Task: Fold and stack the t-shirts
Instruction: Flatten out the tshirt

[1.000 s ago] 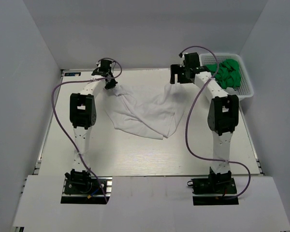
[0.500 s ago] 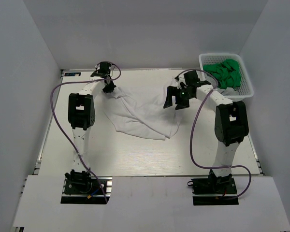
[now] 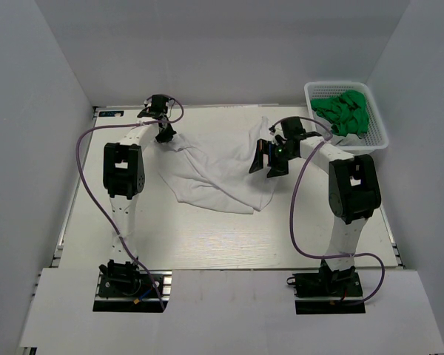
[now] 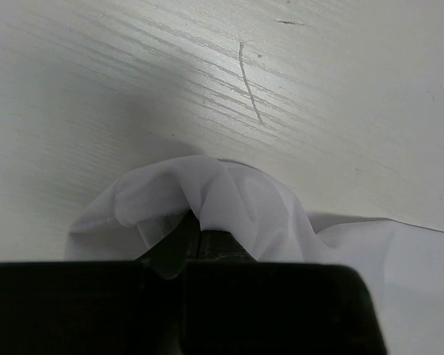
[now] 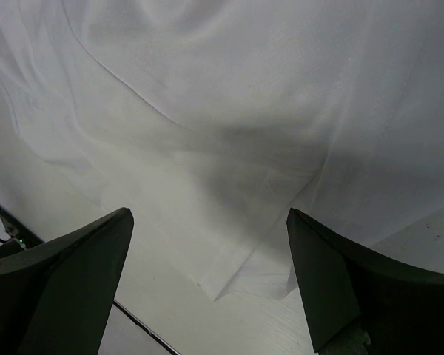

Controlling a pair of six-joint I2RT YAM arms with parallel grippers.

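I will next lower my right gripper a short way onto the end of the shirt nearest the basket and close it, because that cloth lies beneath my wide-open fingers.
The white t-shirt (image 3: pixel 214 174) lies rumpled and partly spread in the middle of the table. My left gripper (image 3: pixel 166 134) is shut on its far left corner; in the left wrist view the cloth (image 4: pixel 229 200) bunches over the closed fingers. My right gripper (image 3: pixel 267 161) is open and empty just above the shirt's right side; in the right wrist view the shirt (image 5: pixel 229 111) lies below the wide-apart fingers (image 5: pixel 66 274). The green t-shirts (image 3: pixel 345 111) lie heaped in the basket at the back right.
The white mesh basket (image 3: pixel 376 134) stands at the table's back right corner. White walls close in the left, back and right sides. Purple cables loop from both arms. The table edge shows in the right wrist view (image 5: pixel 133 322).
My right gripper has come down and nearer over the shirt's right side. The shirt's right part has dropped to the table. The left gripper has stayed holding.
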